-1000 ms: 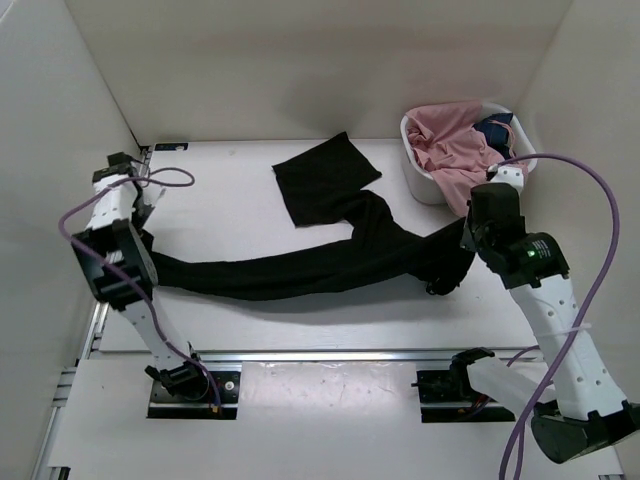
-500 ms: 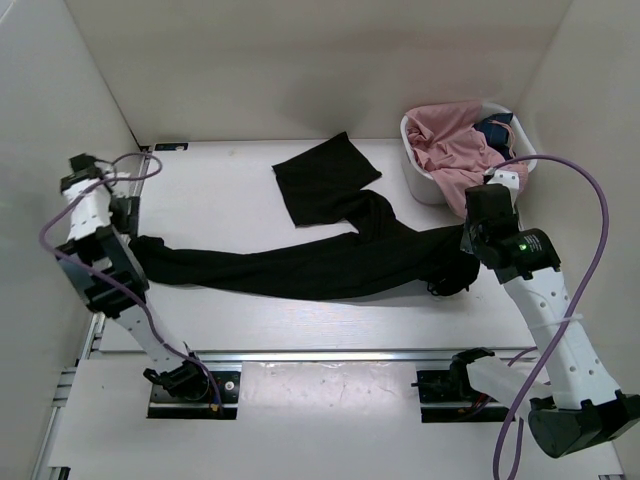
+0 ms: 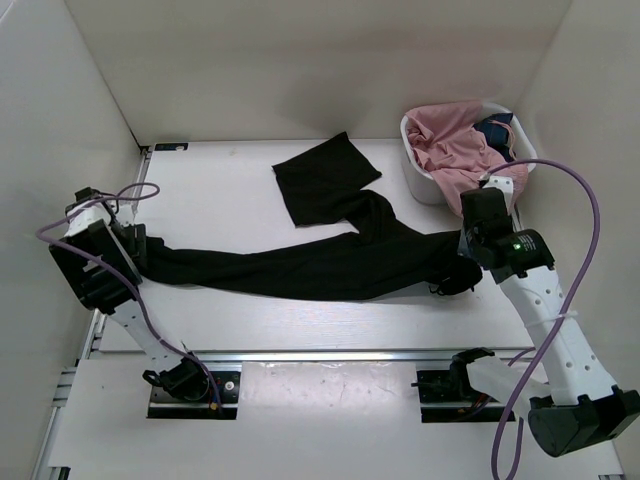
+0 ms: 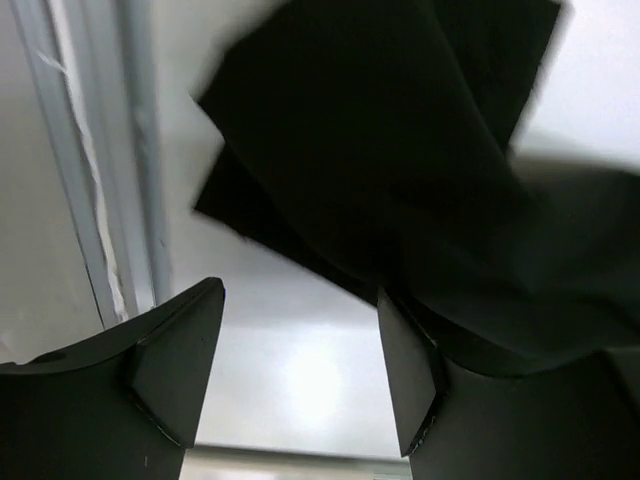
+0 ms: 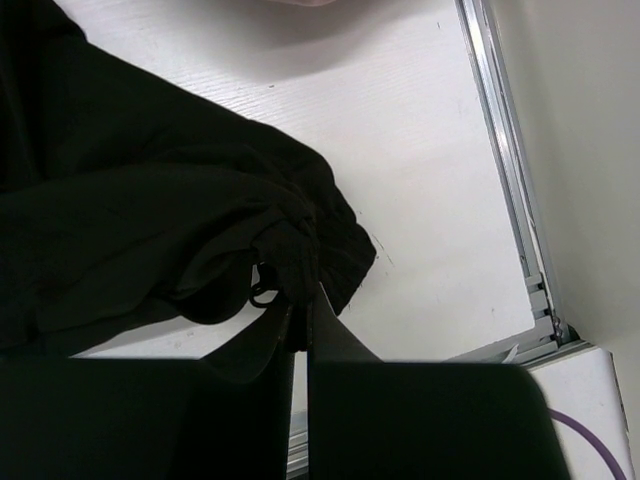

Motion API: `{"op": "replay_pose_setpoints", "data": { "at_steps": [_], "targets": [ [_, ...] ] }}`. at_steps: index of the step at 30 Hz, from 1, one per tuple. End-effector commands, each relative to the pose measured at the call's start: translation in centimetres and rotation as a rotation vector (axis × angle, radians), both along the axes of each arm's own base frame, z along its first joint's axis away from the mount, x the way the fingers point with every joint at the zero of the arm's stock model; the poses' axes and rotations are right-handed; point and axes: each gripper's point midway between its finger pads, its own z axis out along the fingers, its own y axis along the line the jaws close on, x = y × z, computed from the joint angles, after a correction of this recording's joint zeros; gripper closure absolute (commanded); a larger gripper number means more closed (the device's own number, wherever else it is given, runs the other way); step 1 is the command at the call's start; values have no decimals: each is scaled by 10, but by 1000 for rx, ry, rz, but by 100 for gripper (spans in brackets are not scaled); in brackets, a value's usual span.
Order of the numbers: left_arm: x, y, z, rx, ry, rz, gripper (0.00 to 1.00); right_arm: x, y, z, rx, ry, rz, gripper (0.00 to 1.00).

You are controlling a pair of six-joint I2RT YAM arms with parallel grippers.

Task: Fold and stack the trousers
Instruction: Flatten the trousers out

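The trousers' waistband lies bunched, so my right gripper next lifts it back and down onto the bare table by the near bar (image 3: 474, 333) to release it.
Black trousers (image 3: 320, 262) lie stretched across the table from left to right, with one leg end (image 3: 322, 178) bent toward the back. My left gripper (image 3: 128, 243) hovers open at the left hem (image 4: 400, 140); nothing sits between its fingers, and the cloth lies beneath the right finger (image 4: 410, 375). At the right, my right gripper (image 3: 468, 262) is shut on the bunched waistband (image 5: 300, 255), pinching a fold of black cloth between its fingers.
A white basket (image 3: 424, 175) holding pink and dark clothes (image 3: 455, 145) stands at the back right, just behind my right arm. A metal rail (image 4: 95, 180) runs along the table's left edge, close to my left gripper. White walls enclose the table.
My left gripper has opened and let go of the left hem, then dropped back down near it. The hem now lies on the table. My right gripper has edged slightly left, still gripping.
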Motion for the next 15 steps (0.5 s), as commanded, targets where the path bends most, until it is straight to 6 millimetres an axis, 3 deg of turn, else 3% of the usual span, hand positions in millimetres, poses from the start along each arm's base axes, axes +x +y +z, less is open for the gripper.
{"op": "replay_pose_setpoints", "data": {
  "at_steps": [1, 4, 9, 10, 12, 13, 15],
  "targets": [
    [29, 23, 13, 65, -82, 38, 26, -4, -2, 2, 12, -23, -14, 100],
    [36, 33, 2, 112, -58, 49, 26, -5, -1, 4, 21, -29, -8, 100],
    [37, 20, -19, 88, -3, 16, 26, -7, -2, 2, 22, -31, -8, 100],
    [33, 14, -28, 62, 12, 3, 39, -8, -2, -1, 19, -22, -8, 100],
    [30, 2, -37, 18, 21, -25, 76, -6, -3, 1, 9, -32, -8, 100],
    [28, -1, -40, 5, 26, -27, 86, -6, -3, 1, 9, -32, -8, 100],
    [19, -3, -38, 14, 39, -58, 86, 3, -1, 0, -11, -29, 12, 100]
  ]
}}
